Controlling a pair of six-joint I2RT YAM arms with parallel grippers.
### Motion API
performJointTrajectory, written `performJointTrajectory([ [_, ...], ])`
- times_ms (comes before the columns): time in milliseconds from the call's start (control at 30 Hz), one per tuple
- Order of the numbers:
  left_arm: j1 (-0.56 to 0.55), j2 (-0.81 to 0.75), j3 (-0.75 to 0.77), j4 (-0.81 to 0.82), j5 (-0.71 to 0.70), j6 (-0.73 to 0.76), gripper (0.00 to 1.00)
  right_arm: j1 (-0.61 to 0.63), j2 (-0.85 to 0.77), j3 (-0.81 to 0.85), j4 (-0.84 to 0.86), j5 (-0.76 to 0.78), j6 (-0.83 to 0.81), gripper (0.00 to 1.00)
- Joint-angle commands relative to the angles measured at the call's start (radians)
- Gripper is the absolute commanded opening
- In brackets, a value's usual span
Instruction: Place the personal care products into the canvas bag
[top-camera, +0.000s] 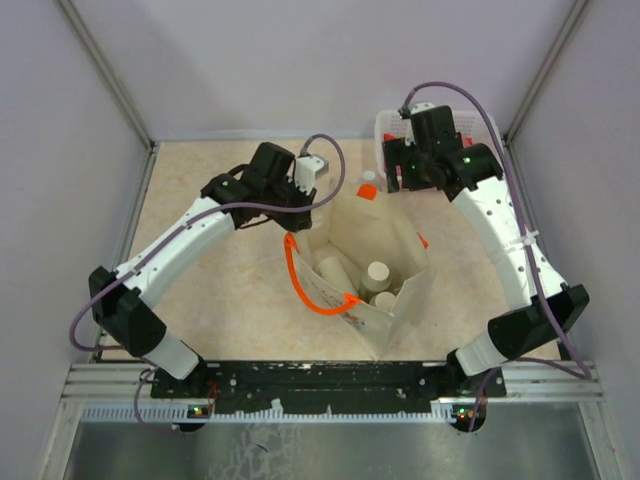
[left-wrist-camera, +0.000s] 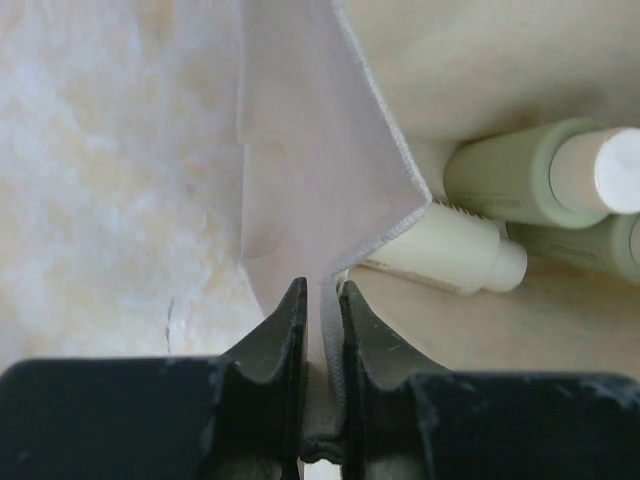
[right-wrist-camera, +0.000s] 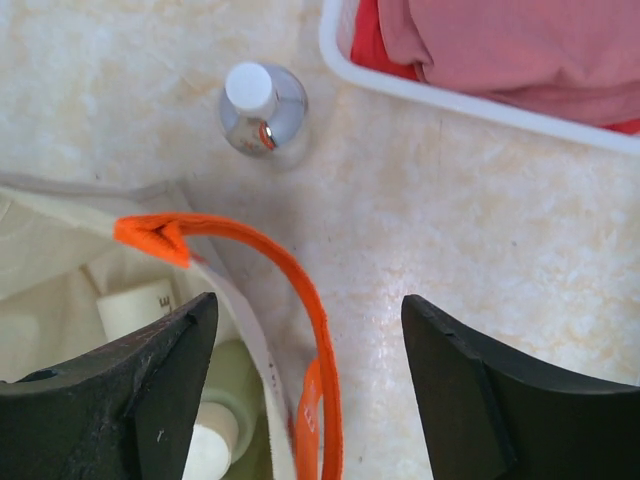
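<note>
The bag's far edge crowds the clear bottle, so the robot's left gripper will pull the bag's pinched rim back and to the left in the top view, then open.
The beige canvas bag stands open mid-table, its orange handle hanging at the near left. My left gripper is shut on the bag's fabric rim at the far left corner. Inside lie a sage-green bottle, a cream bottle and another green one. My right gripper hovers open over the bag's right edge and its orange strap, holding nothing. A small clear bottle with a white cap stands on the table just beyond the bag.
A white plastic basket holding a red cloth sits at the far right, close to the clear bottle. White enclosure walls ring the beige marbled tabletop.
</note>
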Motion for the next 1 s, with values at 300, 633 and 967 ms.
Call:
performJointTrajectory([
  [300,0.0,-0.286,-0.137,-0.308,-0.251,-0.2,0.0,-0.008,0.266,0.199,0.137,-0.059,-0.035,0.76],
  [633,0.009,-0.389,-0.232,-0.319,-0.369,-0.239,0.07,-0.008,0.333,0.11,0.239,-0.073,-0.057,0.78],
  [967,0.011,-0.355,-0.314,-0.166,-0.264,-0.231,0.92,-0.008,0.374,0.027,0.356,-0.143,-0.054,0.87],
])
